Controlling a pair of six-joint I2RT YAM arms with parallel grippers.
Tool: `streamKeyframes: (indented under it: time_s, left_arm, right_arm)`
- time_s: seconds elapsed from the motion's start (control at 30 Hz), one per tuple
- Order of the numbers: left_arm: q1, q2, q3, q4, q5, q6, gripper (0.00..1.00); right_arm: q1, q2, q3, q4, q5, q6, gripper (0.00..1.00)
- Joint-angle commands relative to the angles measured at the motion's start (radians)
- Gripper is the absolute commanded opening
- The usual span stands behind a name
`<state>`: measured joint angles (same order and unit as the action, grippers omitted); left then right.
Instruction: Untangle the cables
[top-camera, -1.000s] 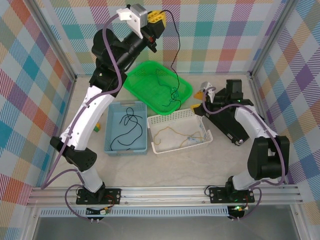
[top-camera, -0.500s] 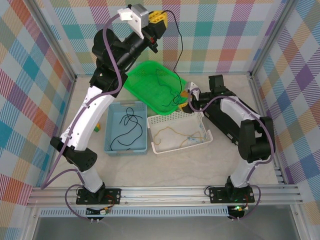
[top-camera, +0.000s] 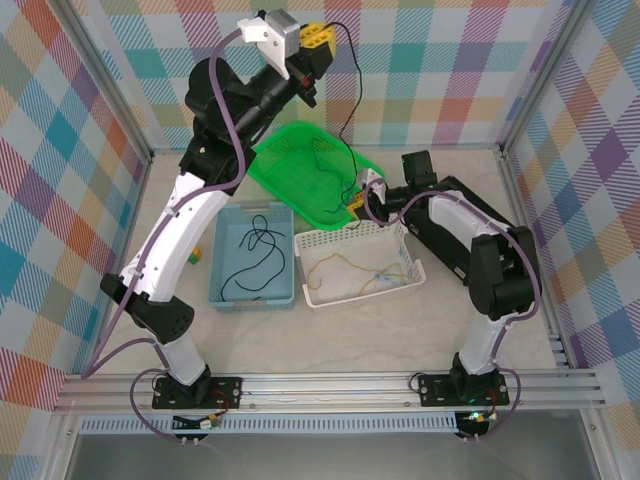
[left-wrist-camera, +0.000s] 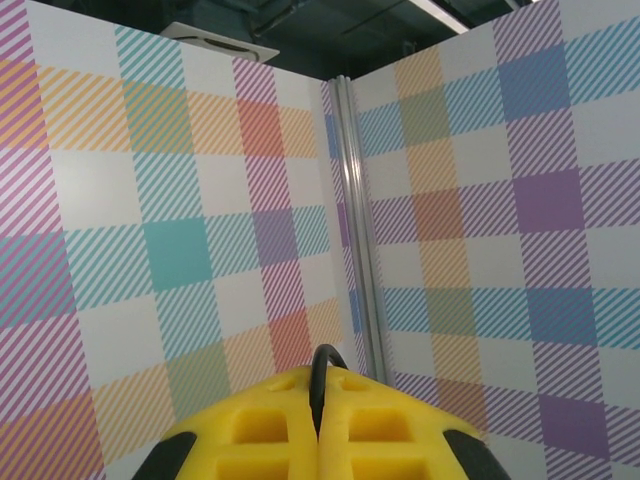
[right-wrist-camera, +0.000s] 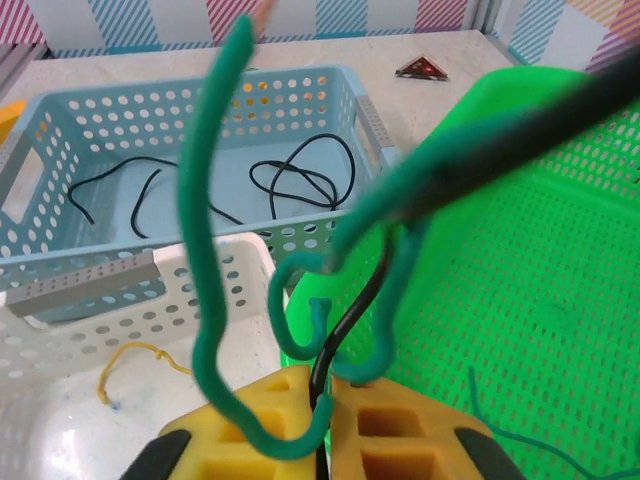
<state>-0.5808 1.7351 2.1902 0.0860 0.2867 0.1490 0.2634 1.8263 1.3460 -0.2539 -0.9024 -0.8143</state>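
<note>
The left gripper lowers toward the green basket's end (top-camera: 261, 163) opposite the tangle next, straightening the arced black cable before releasing it, as that basket end lies below the gripper.
My left gripper (top-camera: 310, 48) is raised high near the back wall, shut on a black cable (left-wrist-camera: 322, 362) that pokes out between its yellow fingers. This black cable (top-camera: 357, 95) hangs in an arc down to a tangle at the green basket's (top-camera: 290, 160) near-right rim. There my right gripper (top-camera: 357, 200) is shut. In the right wrist view its jaws (right-wrist-camera: 322, 388) pinch the black cable (right-wrist-camera: 352, 315), with a dark green cable (right-wrist-camera: 205, 280) looped around it and caught in the same grip.
A blue basket (top-camera: 215, 272) holds a loose black cable (top-camera: 262, 245). A white basket (top-camera: 350, 235) just beside the right gripper holds a tan-yellow cable (top-camera: 350, 262). More green strands (top-camera: 325, 160) lie in the green basket. A small yellow-green object (top-camera: 195, 255) sits left of the blue basket.
The right gripper swung left from the table's right side to the green basket's rim and shut on the tangle. The left gripper stayed raised, still holding the black cable.
</note>
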Motion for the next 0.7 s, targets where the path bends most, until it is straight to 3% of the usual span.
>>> streamKeyframes:
  time_s: [0.0, 0.23, 0.4, 0.67]
  left_arm:
    - [-0.007, -0.079, -0.043, -0.003, -0.065, 0.051, 0.00]
    - [0.021, -0.171, -0.129, -0.082, -0.284, 0.132, 0.00]
    - [0.130, -0.245, -0.224, -0.100, -0.385, 0.090, 0.00]
    - [0.289, -0.370, -0.361, -0.222, -0.483, 0.096, 0.00]
  right_arm:
    - [-0.036, -0.027, -0.012, 0.043, -0.052, 0.044, 0.00]
    - [-0.215, -0.150, -0.091, 0.140, -0.093, 0.202, 0.00]
    - [-0.314, -0.243, -0.117, 0.071, -0.069, 0.193, 0.00]
    - [-0.457, -0.325, -0.173, 0.157, 0.055, 0.453, 0.00]
